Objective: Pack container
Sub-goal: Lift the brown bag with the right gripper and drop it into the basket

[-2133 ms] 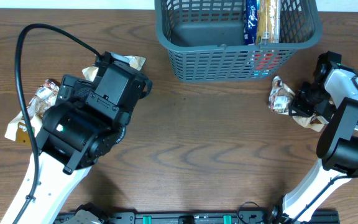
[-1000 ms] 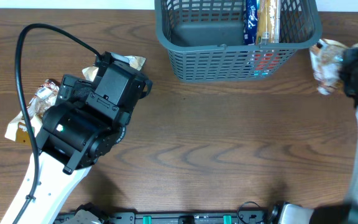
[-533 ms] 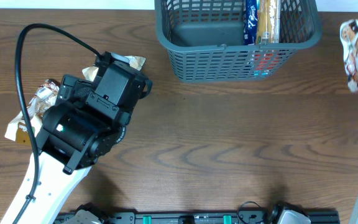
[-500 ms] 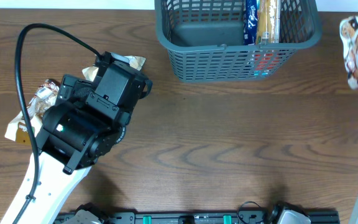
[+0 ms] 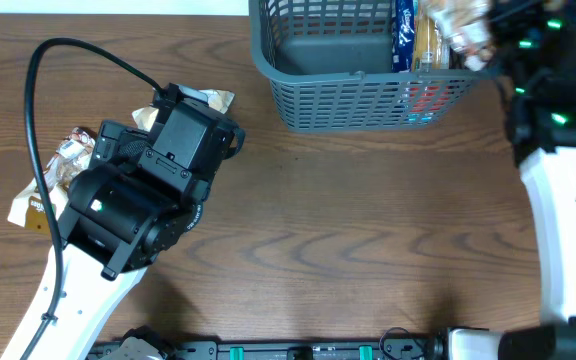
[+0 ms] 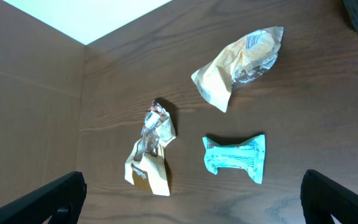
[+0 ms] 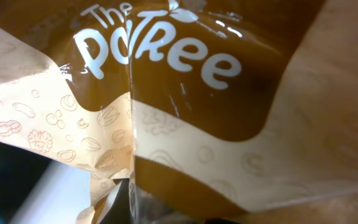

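Observation:
My right gripper moves down over the blue and tan packets next and releases the snack packet (image 5: 460, 25), as they lie below it and to its left in the overhead view.
The dark grey-blue lattice basket (image 5: 368, 100) stands at the back centre, with a blue packet (image 5: 404, 35) and a tan packet (image 5: 430, 45) in its right half. My right gripper (image 5: 490, 22) is shut on a brown-and-cream snack packet (image 5: 460, 25) and holds it above the basket's right end. That packet (image 7: 185, 93) fills the right wrist view and hides the fingers. My left gripper (image 6: 194, 202) is wide open and empty, above a teal packet (image 6: 235, 158), a small brown-and-cream packet (image 6: 151, 155) and a larger cream packet (image 6: 241, 62).
The left arm's body (image 5: 148, 180) covers much of the left side of the table in the overhead view. Loose packets show round it: one (image 5: 73, 155) to its left and one (image 5: 213, 98) behind it. Something red (image 5: 428, 100) shows through the basket's lattice.
My right gripper has lifted the brown-and-cream packet off the table right of the basket, raised it, then swung it left over the basket's right end. The left arm has not moved.

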### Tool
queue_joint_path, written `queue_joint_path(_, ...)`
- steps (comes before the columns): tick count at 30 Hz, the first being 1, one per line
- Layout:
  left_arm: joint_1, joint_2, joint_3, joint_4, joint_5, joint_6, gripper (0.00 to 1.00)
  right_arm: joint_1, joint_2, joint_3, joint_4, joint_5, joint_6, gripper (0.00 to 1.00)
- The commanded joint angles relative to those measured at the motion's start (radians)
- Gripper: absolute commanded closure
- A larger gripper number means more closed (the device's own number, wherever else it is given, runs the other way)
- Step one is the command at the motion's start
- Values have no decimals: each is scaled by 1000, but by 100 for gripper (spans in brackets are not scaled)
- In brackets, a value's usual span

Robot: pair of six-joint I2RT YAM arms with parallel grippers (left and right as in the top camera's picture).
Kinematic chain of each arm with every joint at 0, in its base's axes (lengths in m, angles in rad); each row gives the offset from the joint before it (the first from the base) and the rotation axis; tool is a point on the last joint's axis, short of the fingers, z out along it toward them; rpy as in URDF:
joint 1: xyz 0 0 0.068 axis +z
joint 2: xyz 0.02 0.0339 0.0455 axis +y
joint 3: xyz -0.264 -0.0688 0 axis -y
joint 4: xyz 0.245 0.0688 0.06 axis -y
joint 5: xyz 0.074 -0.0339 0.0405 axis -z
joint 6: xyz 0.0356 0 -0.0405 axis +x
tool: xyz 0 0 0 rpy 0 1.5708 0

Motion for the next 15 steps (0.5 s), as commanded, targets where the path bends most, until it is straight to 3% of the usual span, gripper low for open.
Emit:
queue_joint_path(1,5,4,16,-4,-15,-13,1,20,63,35,5,-19,-159,98)
queue_joint_path(8,5,4,16,-3,-15,-13,1,27,121,36,-55,-24,-352,96)
queue_joint_path(15,5,4,16,-3,-15,-13,1,27,135,36,-97,19,-403,89)
